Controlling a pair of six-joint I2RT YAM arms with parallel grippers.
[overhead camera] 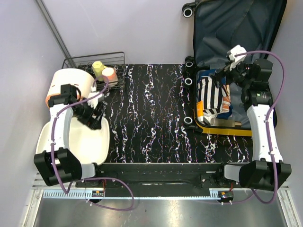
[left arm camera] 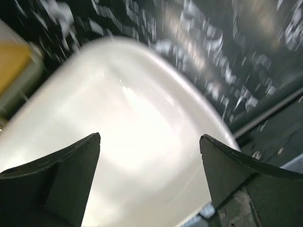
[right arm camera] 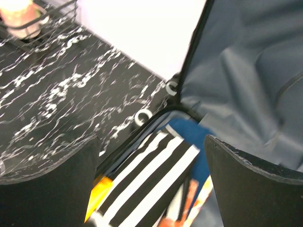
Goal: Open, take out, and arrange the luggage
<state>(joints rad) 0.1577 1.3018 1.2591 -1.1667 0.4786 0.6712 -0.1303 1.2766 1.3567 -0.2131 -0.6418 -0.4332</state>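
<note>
The striped cloth lies on top of the pile, so my right gripper should tilt downward and lower onto the striped cloth's edge by the orange-patterned item (overhead camera: 220,92) (right arm camera: 183,174).
The yellow luggage (overhead camera: 222,130) lies open at the right of the table, its grey-lined lid (overhead camera: 241,28) standing against the back wall. Inside lie a black-and-white striped cloth (overhead camera: 210,97), a blue item and an orange-patterned item. My right gripper (overhead camera: 218,77) is open and empty, just above the striped cloth (right arm camera: 151,179), near the lid's lining (right arm camera: 251,80). My left gripper (overhead camera: 97,118) is open and empty, low over the white tray (overhead camera: 80,142), which fills the left wrist view (left arm camera: 142,123).
A black wire basket (overhead camera: 102,66) with a yellow cup and a pink cup stands at the back left. A cream-and-orange round container (overhead camera: 71,82) sits behind the tray. The black marbled mat (overhead camera: 147,113) covers the middle. Suitcase wheels (overhead camera: 188,81) line its left side.
</note>
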